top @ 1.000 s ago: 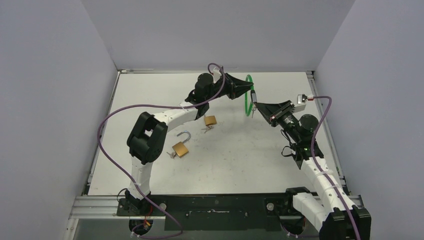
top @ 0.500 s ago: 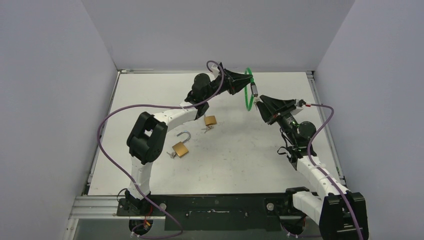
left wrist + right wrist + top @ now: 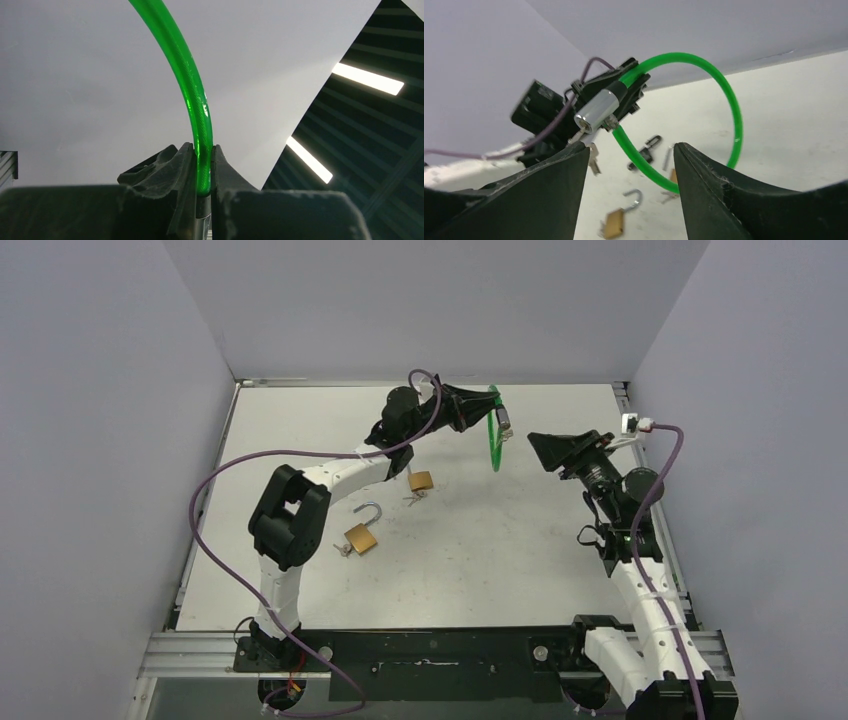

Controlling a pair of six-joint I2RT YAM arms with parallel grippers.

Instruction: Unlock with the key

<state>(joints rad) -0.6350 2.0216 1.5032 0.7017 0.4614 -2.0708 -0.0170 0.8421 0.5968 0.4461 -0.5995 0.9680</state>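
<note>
My left gripper should lower and draw back to release the green cable lock (image 3: 494,440) on the bare tabletop below, clear of the padlocks.
A green cable lock (image 3: 494,440) hangs in the air as a loop, and my left gripper (image 3: 484,408) is shut on it just beside its silver cylinder (image 3: 503,419). In the left wrist view the green cable (image 3: 199,120) sits pinched between the two fingers of the left gripper (image 3: 202,152). My right gripper (image 3: 538,450) stands open a short way right of the cylinder, touching nothing. Through the wide gap of the right gripper (image 3: 630,146) the right wrist view shows the cylinder (image 3: 596,111) end-on. A small silver key (image 3: 594,158) dangles under it.
Two brass padlocks lie on the white table (image 3: 560,570) under the left arm: one with its shackle swung open (image 3: 362,536) and one further back (image 3: 421,481), with small keys next to them. A small black lock (image 3: 646,149) lies near them. Grey walls surround the table.
My right gripper has gone from shut at the lock cylinder to open and has drawn back to the right. The left gripper has kept its hold and raised the loop slightly.
</note>
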